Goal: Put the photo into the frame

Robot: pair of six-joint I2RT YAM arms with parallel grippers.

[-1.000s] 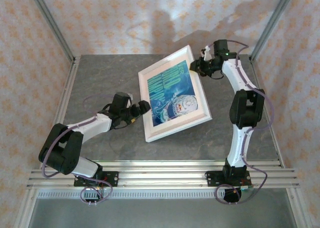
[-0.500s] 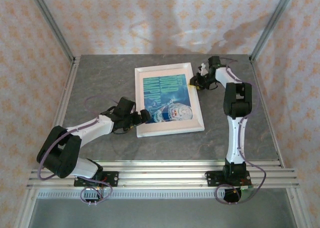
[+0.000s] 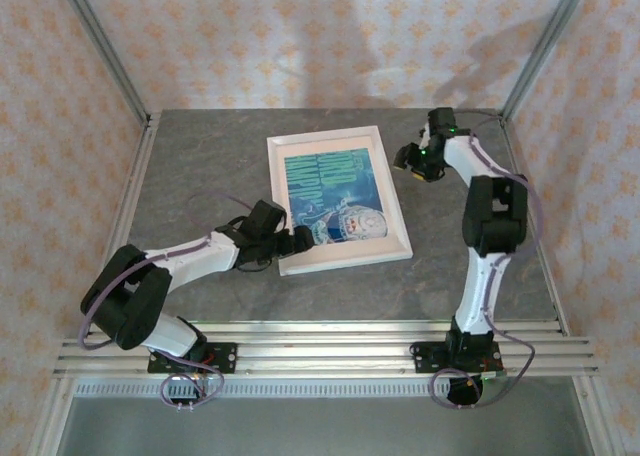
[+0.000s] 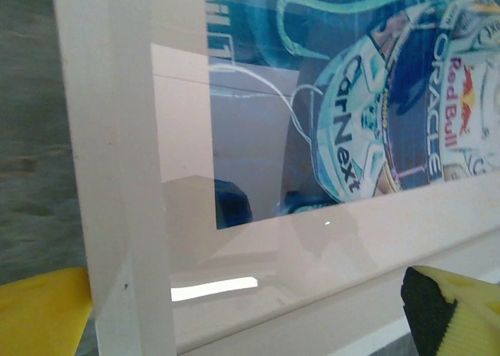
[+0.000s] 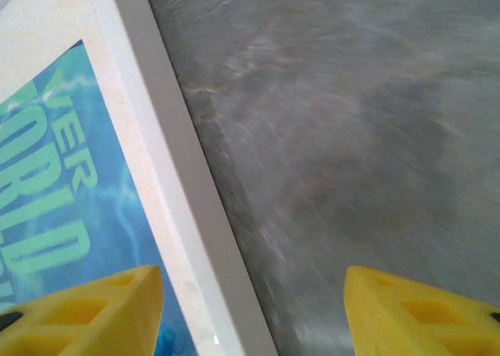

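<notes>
I should move my right gripper back and down onto the frame's near border [image 3: 356,260] beside the helmeted figure, as that border is below the gripper and nearer my base.
The white frame [image 3: 345,262] lies flat on the grey table with the teal photo [image 3: 335,196] inside it, helmeted figure toward the near edge. My left gripper [image 3: 300,241] is at the frame's near-left corner. In the left wrist view that gripper [image 4: 246,317] is open, its yellow fingers [image 4: 39,313] standing on either side of the frame [image 4: 117,137] corner, with the photo [image 4: 375,98] just beyond. My right gripper [image 3: 408,159] hovers off the far-right edge. It is open [image 5: 254,313] above the frame [image 5: 144,137] border and bare table, holding nothing; the photo [image 5: 55,176] shows at left.
Grey stone-patterned table [image 3: 200,166] surrounds the frame, with free room left and right of it. Patterned fabric walls and metal posts [image 3: 100,46] close in the sides and back. Aluminium rails [image 3: 320,341] carry the arm bases along the near edge.
The frame, tilted and skewed a second ago, now lies flat but still slightly skewed. My right gripper has opened, let go of its far-right corner and drawn off to the right. My left gripper followed the near-left corner.
</notes>
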